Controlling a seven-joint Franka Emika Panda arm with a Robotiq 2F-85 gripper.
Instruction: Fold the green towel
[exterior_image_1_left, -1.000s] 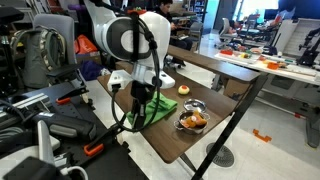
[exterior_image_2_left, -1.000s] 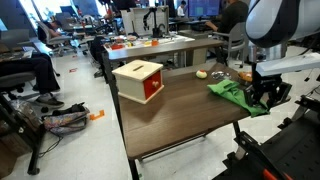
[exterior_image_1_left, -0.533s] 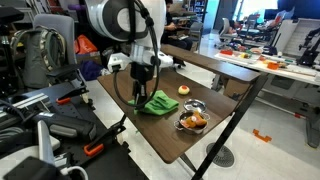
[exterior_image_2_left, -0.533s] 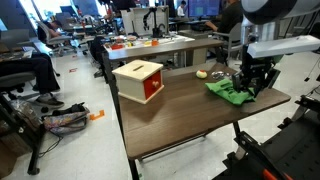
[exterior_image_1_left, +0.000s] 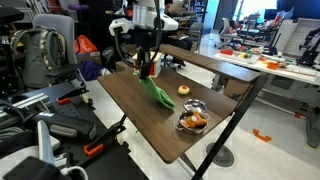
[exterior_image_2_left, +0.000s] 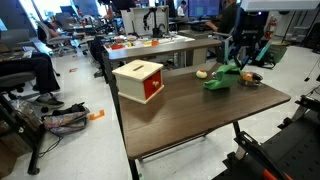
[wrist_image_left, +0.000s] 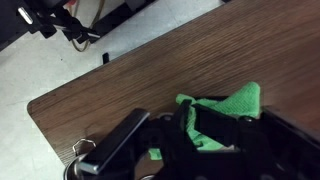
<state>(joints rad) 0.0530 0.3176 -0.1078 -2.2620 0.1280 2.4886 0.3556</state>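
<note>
Next, my gripper carries the held end down toward the metal bowl first, to get it over the towel's resting lower end.
The green towel (exterior_image_1_left: 158, 93) is a lime-green cloth hanging stretched from my gripper (exterior_image_1_left: 148, 68), its lower end trailing on the dark wooden table (exterior_image_1_left: 130, 105). In an exterior view the towel (exterior_image_2_left: 219, 78) hangs bunched below the gripper (exterior_image_2_left: 240, 62) near the table's far side. In the wrist view the towel (wrist_image_left: 225, 108) sits between the black fingers of the gripper (wrist_image_left: 190, 125), which is shut on it above the table (wrist_image_left: 150, 60).
A red-and-white box (exterior_image_2_left: 139, 80) stands on the table's other end. A metal bowl with an orange object (exterior_image_1_left: 184, 91) in it lies close to the towel. Chairs, bags and cluttered desks surround the table.
My gripper has risen and moved toward the table's far side, pulling the towel up from a heap into a stretched hanging strip.
</note>
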